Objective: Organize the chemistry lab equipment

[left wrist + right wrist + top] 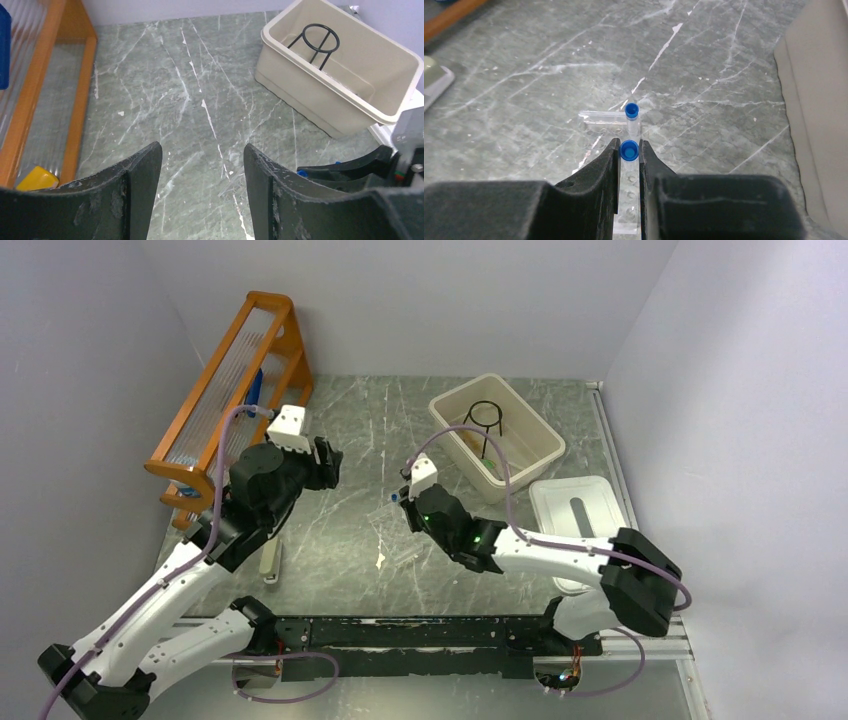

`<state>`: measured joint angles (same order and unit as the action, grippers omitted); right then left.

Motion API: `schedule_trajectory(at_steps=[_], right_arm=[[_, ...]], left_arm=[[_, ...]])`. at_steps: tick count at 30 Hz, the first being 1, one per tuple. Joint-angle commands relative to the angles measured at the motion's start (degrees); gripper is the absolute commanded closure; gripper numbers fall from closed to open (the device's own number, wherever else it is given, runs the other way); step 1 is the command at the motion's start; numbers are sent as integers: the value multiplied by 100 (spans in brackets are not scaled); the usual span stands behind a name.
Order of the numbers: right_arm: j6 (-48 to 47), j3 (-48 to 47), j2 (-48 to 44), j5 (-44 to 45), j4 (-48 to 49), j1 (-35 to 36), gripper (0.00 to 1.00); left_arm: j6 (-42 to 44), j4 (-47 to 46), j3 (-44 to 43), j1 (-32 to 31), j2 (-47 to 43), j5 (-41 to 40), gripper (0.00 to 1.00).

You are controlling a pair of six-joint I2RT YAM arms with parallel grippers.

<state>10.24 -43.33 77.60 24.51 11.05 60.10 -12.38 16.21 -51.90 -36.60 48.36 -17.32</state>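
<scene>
My right gripper lowers the upright clear tube into the clear plastic rack's hole beside the standing blue-capped tube next and releases it. That hole lies below the gripper.
My right gripper (629, 144) is shut on a small clear tube with a blue cap (629, 150), held upright over a clear plastic strip with a row of holes (628, 202) on the table. A second blue-capped tube (632, 112) stands in that strip just beyond. In the top view the right gripper (400, 497) hangs mid-table. My left gripper (202, 167) is open and empty above the marble top, left of the right gripper (345, 172). The black wire ring stands on three legs in the beige bin (540, 435).
The orange wooden rack (225, 380) stands at the back left, a yellow piece (37, 178) beneath it. A white lid (600, 495) lies right of the bin. A pale flat tool (270, 563) and a small white scrap (380, 560) lie near the front.
</scene>
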Motion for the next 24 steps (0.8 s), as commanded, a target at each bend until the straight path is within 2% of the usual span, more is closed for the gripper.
schedule_trajectory(at_steps=[1, 10, 24], right_arm=[[-163, 200, 315, 430, 1014, 53, 93], [-152, 572, 709, 170, 2012, 47, 94], [-437, 700, 1251, 407, 2604, 50, 94]], left_arm=[[-95, -1, 59, -32, -92, -275, 35], [-149, 153, -9, -31, 147, -236, 36], [-163, 103, 48, -31, 162, -248, 36]])
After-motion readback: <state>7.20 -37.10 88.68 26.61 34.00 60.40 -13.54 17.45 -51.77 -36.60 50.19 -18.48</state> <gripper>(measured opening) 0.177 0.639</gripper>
